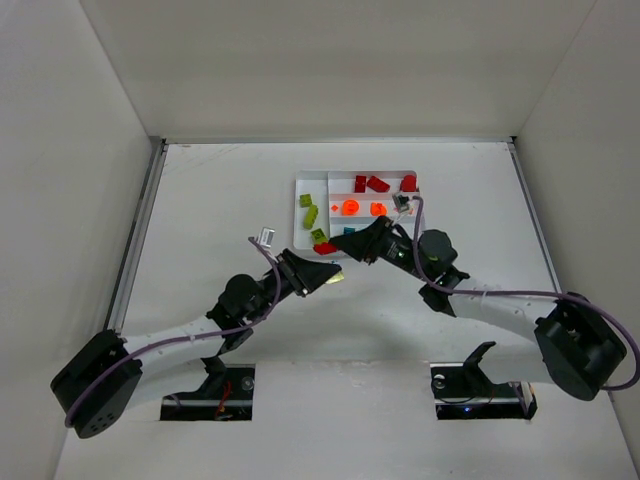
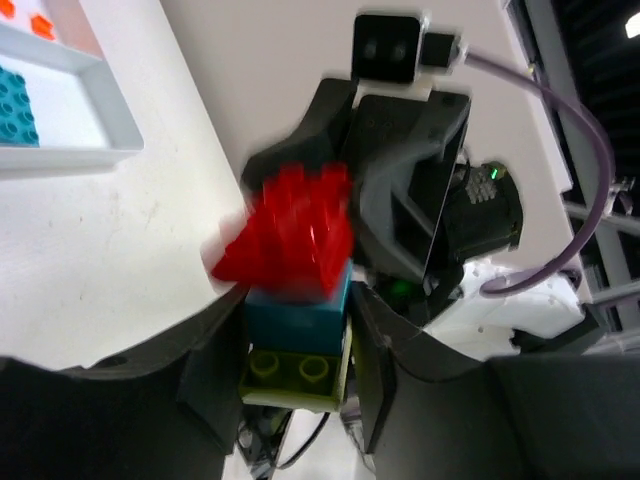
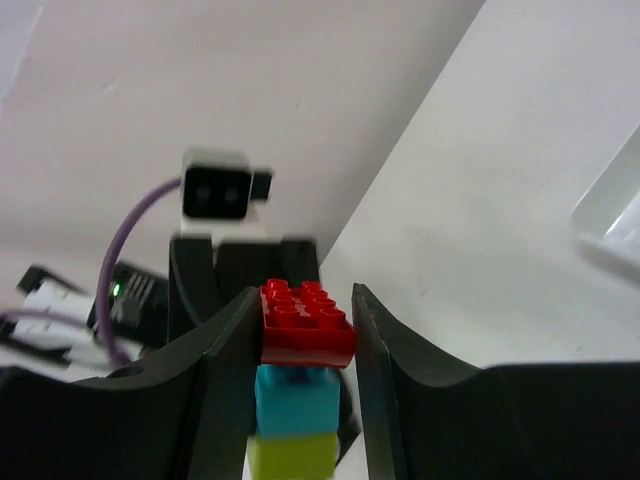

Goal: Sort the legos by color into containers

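The robot's right gripper should next move outward across the tray and let go of the flat red lego at the far section's empty end [image 1: 342, 184], because that section holds red bricks.
A short stack of legos hangs above the table between both grippers: a red brick [image 3: 306, 322], a teal brick [image 2: 297, 318] and a lime brick [image 2: 293, 375]. My left gripper [image 2: 298, 312] is shut on the teal and lime end. My right gripper [image 3: 305, 300] is shut on the red brick [image 2: 290, 235], which looks blurred in the left wrist view. From above, the stack [image 1: 326, 249] sits just in front of the white tray [image 1: 299, 180], where the left gripper [image 1: 324, 272] and right gripper [image 1: 355, 248] meet.
The tray's tall left section holds lime bricks [image 1: 311, 214]. Its long sections hold red bricks [image 1: 377, 183], orange pieces [image 1: 350, 208] and a teal brick [image 1: 349, 231]. The tray's near corner [image 2: 100, 150] shows in the left wrist view. White walls enclose the table.
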Tool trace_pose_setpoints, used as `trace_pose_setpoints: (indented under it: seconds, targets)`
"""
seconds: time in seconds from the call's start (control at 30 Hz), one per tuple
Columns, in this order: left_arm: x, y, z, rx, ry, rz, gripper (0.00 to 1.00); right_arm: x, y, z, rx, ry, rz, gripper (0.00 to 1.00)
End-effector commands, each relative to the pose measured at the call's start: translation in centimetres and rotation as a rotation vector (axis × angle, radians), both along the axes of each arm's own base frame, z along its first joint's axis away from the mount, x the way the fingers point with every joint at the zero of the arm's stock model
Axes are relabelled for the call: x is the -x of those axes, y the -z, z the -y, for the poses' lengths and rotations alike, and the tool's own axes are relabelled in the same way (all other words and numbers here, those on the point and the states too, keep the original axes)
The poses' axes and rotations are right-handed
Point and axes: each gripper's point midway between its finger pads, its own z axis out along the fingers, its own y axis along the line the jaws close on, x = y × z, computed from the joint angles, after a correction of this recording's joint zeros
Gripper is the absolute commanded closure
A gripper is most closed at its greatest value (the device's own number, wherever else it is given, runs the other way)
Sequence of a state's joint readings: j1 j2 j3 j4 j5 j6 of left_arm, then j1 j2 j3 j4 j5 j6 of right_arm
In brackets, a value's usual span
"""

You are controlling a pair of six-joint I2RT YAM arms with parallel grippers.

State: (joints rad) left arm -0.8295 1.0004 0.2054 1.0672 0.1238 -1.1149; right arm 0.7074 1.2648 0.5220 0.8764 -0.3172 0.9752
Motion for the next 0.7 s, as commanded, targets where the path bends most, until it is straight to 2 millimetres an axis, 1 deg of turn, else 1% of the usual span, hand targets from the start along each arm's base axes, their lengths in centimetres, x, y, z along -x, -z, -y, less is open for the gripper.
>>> trace_pose_setpoints:
  seconds: [0.0,0.2,0.27,0.3,0.4,0.43,0.5,0.53,0.67]
  targets:
    - [2.4,2.5,1.3,-0.101,0.134,0.001,0.79,-4.4,-6.6,2.2,-0.080,0.189,0.164,0.67]
    - [2.2,4.0,1.8,-0.147,0.156,-0.011,0.79,-6.7,-6.6,2.3,-0.060,0.224,0.164,0.67]
    - [1.9,4.1,1.7,-0.150,0.152,-0.010,0.79,-7.7,-6.3,2.3,-0.045,0.238,0.162,0.66]
    - [1.6,4.0,1.6,-0.149,0.144,-0.009,0.79,-8.5,-5.8,2.4,-0.033,0.252,0.155,0.66]
    - [0.7,3.4,0.6,-0.137,0.108,-0.003,0.79,-12.2,-3.5,3.9,0.019,0.344,0.114,0.66]
    - [0.1,3.1,0.0,-0.132,0.085,-0.001,0.78,-13.6,-2.5,4.7,0.040,0.387,0.093,0.65]
    - [-0.9,3.2,-1.0,-0.141,0.048,-0.013,0.78,-16.6,-0.4,6.1,0.084,0.456,0.045,0.65]
    - [-1.5,3.2,-1.5,-0.149,0.026,-0.016,0.78,-18.5,0.7,6.8,0.107,0.489,0.018,0.65]
    - [-3.3,3.4,-3.3,-0.173,-0.050,-0.034,0.77,-23.9,4.0,7.8,0.170,0.559,-0.073,0.65]
